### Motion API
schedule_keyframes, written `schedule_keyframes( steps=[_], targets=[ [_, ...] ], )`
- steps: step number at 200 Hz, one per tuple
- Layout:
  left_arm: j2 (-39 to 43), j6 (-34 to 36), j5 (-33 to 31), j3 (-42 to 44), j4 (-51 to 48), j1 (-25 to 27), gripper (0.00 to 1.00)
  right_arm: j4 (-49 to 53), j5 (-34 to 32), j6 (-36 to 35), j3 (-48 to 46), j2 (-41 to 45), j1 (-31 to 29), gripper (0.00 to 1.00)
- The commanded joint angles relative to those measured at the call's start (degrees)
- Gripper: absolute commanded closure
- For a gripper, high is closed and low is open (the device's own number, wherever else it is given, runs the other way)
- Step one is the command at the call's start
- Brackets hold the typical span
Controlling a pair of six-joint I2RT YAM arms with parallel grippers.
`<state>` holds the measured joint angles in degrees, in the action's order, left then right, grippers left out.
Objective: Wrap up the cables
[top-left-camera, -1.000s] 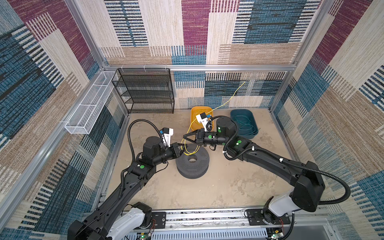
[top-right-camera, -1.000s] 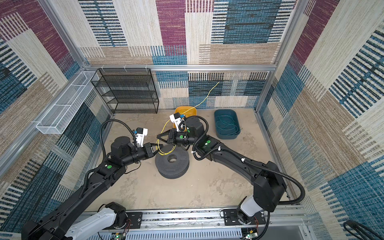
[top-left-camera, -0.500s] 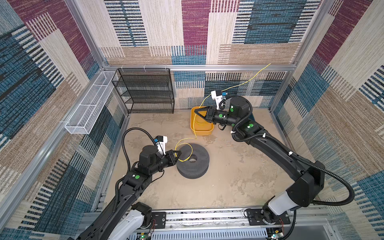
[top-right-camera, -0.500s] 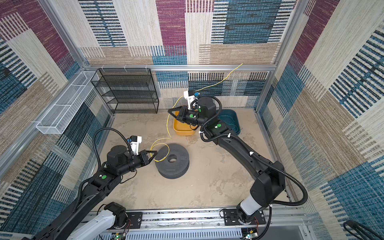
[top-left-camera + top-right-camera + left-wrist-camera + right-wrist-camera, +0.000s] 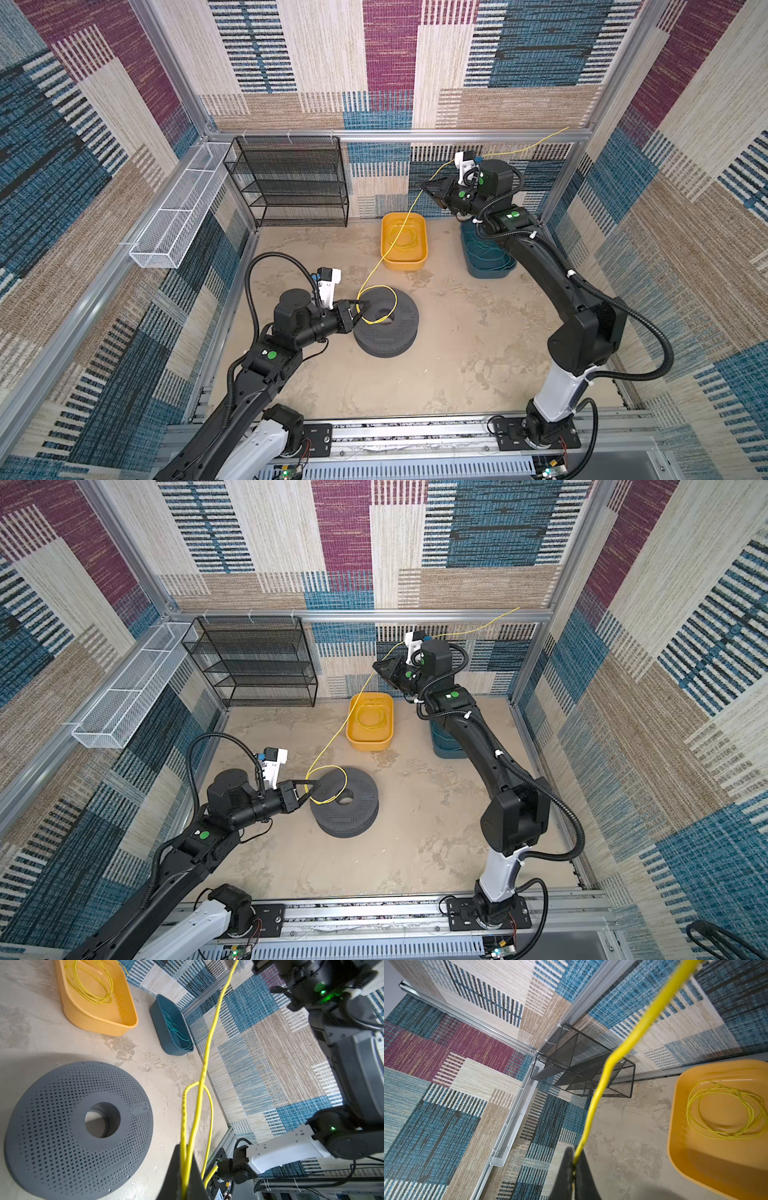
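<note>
Next, my right gripper will stay raised near the back wall and spread its fingers to release the taut cable, since my left gripper holds the cable's loop.
A thin yellow cable stretches taut through the air between my two grippers. My left gripper is shut on the cable at the left rim of a grey perforated spool. A round loop of the cable hangs from this gripper over the spool's top. My right gripper is raised near the back wall and is shut on the same cable. The free tail runs on toward the back right frame post.
A yellow tub behind the spool holds another coiled yellow cable. A teal tub with teal cord sits under my right arm. A black mesh shelf and a white wire basket line the back left.
My right gripper has lifted away from the spool toward the back right, drawing the cable out taut. My left gripper has drawn back a little to the left, keeping the loop.
</note>
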<state>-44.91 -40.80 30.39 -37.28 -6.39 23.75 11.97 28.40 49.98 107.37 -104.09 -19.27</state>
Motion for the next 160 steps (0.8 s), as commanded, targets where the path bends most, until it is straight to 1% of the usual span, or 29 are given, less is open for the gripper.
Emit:
schedule_keyframes(
  steps=[1,28,58,63,83,92,112,122,141,160],
  targets=[
    [1.2,1.9,5.5,0.0,-7.5,0.2,1.0,-7.3,-7.5,1.1,3.9,-2.4,1.6,1.0],
    [2.0,2.5,6.8,-0.1,-8.6,0.3,1.0,-8.2,-5.5,3.0,5.4,-4.7,3.0,1.0],
    [2.4,2.7,5.9,-0.3,-9.3,0.4,1.0,-7.2,-2.7,2.6,5.7,-6.1,3.3,1.0],
    [2.3,2.5,5.8,-0.3,-8.9,0.3,1.0,-6.8,-2.5,2.5,5.6,-6.1,3.3,0.98],
    [1.8,1.1,4.7,-0.5,-6.4,0.3,1.0,-6.0,-1.9,2.0,3.2,-5.3,3.3,0.88],
    [1.3,0.1,4.5,-0.7,-4.4,0.3,1.0,-6.4,-1.5,1.8,1.0,-4.2,3.3,0.81],
    [-0.1,-1.0,3.6,-1.7,-2.2,0.3,1.0,-7.8,-0.9,1.6,-5.0,-0.7,3.3,0.6],
    [-1.0,-1.2,3.4,-2.2,-1.2,0.3,1.0,-8.6,-0.8,1.6,-8.7,1.7,3.3,0.52],
    [-2.8,-1.6,3.3,-2.4,1.0,0.3,1.0,-9.8,-0.7,0.5,-15.3,6.9,3.3,0.44],
    [-4.4,-2.6,3.3,-2.2,3.9,0.3,1.0,-8.2,-3.0,-1.1,-22.6,12.5,3.3,0.31]
  ],
)
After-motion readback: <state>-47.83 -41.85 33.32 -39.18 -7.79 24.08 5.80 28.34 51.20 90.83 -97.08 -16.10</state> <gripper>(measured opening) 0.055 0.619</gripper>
